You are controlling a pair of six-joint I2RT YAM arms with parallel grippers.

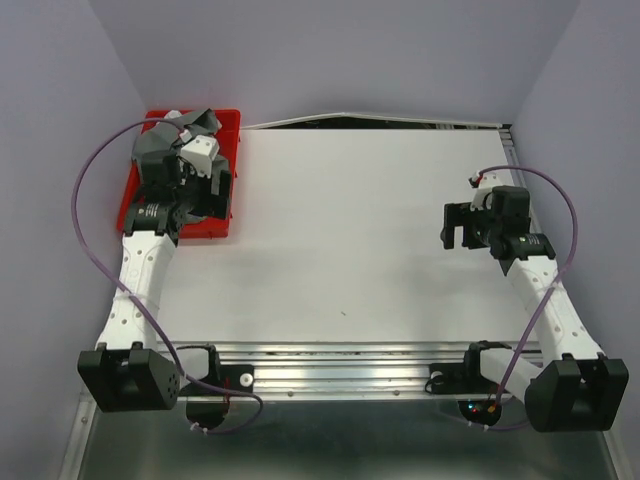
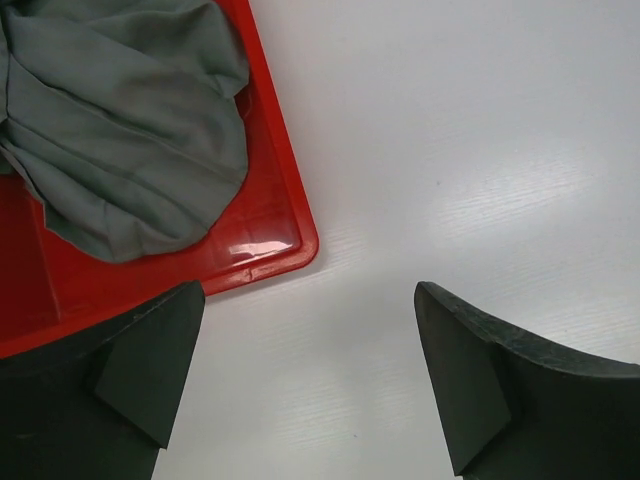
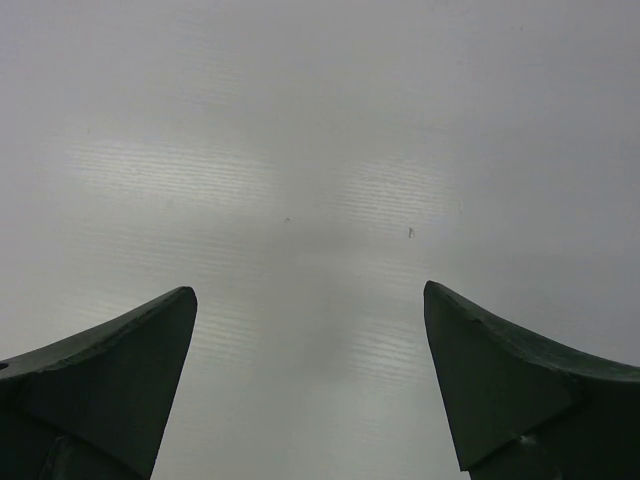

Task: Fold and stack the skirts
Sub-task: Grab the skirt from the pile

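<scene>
I will next move my left gripper outward and down onto the grey skirt's far part (image 1: pixel 161 137). That part lies beyond and below the gripper, which is hovering by the tray's corner.
A dark grey skirt (image 1: pixel 160 145) lies crumpled in the red tray (image 1: pixel 230 125) at the far left of the table. In the left wrist view the grey skirt (image 2: pixel 130 130) fills the upper left of the tray (image 2: pixel 270 215). My left gripper (image 1: pixel 212 185) hovers over the tray's right side, open and empty, its fingers (image 2: pixel 150 360) spanning the tray's corner and the bare table. My right gripper (image 1: pixel 457 226) is open and empty above the white table at the right, with its fingers (image 3: pixel 510 380) wide apart. No white skirt can be made out.
The white table top (image 1: pixel 350 230) spreads between the arms. Purple walls close in on the left, back and right. A dark gap (image 1: pixel 400 122) runs along the table's back edge. A metal rail (image 1: pixel 340 365) with the arm bases lines the near edge.
</scene>
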